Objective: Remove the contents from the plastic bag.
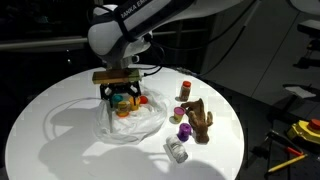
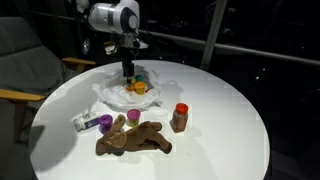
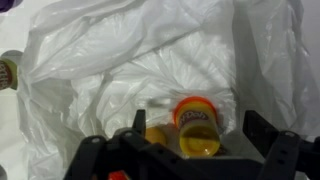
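Note:
The open fingers of my gripper already line up with the sides of the yellow Play-Doh tub. My gripper should go down over the tub next, then close.
A crumpled white plastic bag [image 1: 128, 122] lies open in the middle of the round white table; it also shows in the exterior view [image 2: 118, 97] and fills the wrist view [image 3: 150, 50]. Inside it lies a yellow Play-Doh tub with an orange lid [image 3: 197, 125], with a second yellow item [image 3: 158, 136] beside it. The tub also shows in an exterior view [image 2: 141, 88]. My gripper [image 3: 200, 128] is down in the bag mouth, open, with its fingers on either side of the tub and not touching it. The gripper shows in both exterior views [image 1: 122, 97] [image 2: 129, 78].
Outside the bag on the table are a red-lidded jar [image 2: 180, 117], a brown figure [image 2: 135, 141], a purple tub [image 2: 103, 122], a pink tub [image 2: 132, 117] and a pale container [image 2: 82, 123]. Another tub [image 3: 8, 70] lies at the bag's edge.

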Motion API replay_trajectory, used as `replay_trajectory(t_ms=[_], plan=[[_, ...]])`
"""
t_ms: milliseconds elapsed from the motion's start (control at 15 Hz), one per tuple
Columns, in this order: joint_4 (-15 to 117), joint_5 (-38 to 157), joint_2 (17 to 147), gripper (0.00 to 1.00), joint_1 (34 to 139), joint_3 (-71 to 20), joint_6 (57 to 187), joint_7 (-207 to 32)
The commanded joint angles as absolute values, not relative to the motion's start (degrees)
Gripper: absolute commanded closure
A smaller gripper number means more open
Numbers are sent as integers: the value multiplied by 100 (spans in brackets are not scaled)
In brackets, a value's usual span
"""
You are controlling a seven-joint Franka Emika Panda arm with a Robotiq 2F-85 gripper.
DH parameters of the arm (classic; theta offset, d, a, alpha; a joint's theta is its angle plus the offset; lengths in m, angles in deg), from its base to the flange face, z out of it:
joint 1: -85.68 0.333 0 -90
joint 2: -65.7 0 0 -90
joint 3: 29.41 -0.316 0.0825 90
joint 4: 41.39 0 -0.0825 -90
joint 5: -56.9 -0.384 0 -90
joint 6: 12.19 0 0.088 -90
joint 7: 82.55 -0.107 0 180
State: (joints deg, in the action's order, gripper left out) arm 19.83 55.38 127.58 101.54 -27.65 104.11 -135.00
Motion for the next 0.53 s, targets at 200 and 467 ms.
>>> replay_trajectory(t_ms=[200,467], plan=[[1249,5365,13297,0,9962,-2886,10496,-13461],[974,5382,13562,4,9907,-2877,10541,-13481]])
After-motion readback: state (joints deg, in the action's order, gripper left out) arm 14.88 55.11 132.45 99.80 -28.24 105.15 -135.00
